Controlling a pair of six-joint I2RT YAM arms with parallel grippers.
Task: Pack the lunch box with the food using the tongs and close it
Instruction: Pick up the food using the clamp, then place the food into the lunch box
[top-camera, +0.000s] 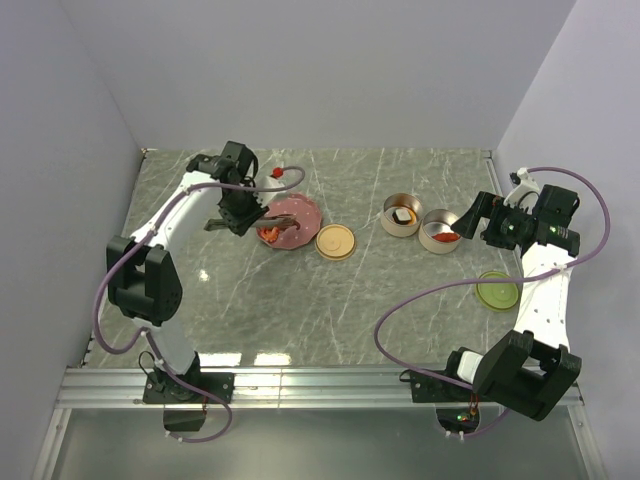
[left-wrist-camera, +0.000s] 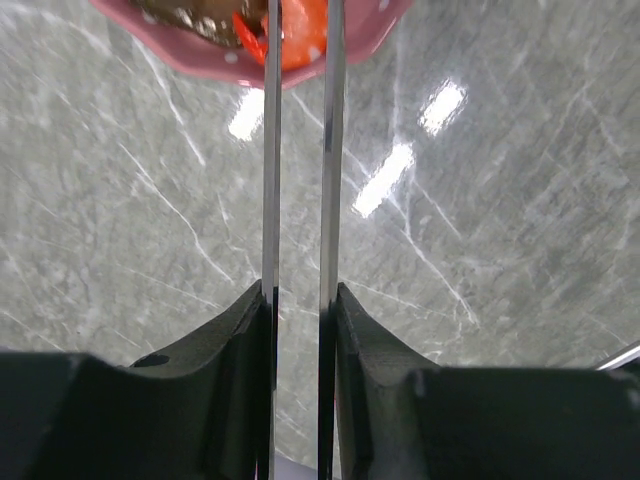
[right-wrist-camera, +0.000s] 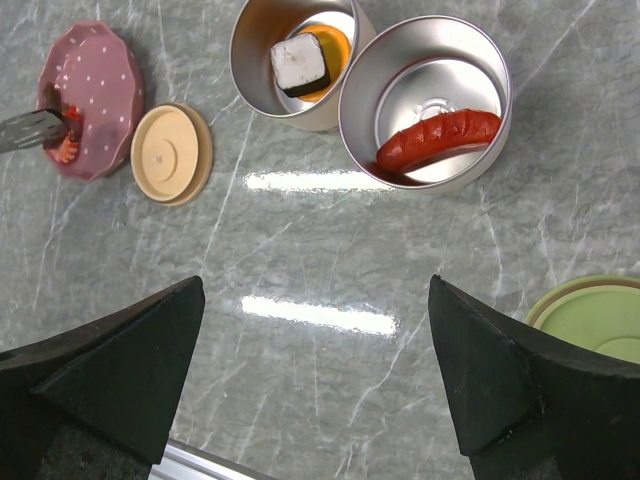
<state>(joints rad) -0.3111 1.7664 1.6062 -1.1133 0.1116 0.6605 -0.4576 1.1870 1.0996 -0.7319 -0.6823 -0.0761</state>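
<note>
The sausage tin (top-camera: 437, 229) has empty room, so my left gripper will next lift off the plate, go past the cream lid and lower the tips of the tongs into the tin.
My left gripper (left-wrist-camera: 299, 300) is shut on the tongs (left-wrist-camera: 270, 180), one finger pressed against each slender arm. The arms run out to the pink dotted plate (left-wrist-camera: 200, 60), and their tips sit either side of a red-orange piece of food (left-wrist-camera: 300, 40). From above, the left gripper (top-camera: 238, 212) hangs just left of the plate (top-camera: 300, 212). The lunch box is two round metal tins. One tin (right-wrist-camera: 360, 120) holds a red sausage (right-wrist-camera: 440, 140). The other tin (right-wrist-camera: 250, 70) holds a dark-and-pale block (right-wrist-camera: 298, 62) on an orange piece. My right gripper (right-wrist-camera: 315, 285) stands open and empty near the tins.
A cream round lid (right-wrist-camera: 170, 153) lies flat beside the plate, between it and the tins. A green lid (right-wrist-camera: 595, 320) lies flat on the marble at the right, near the right arm. Grey walls close the table in at the back and sides.
</note>
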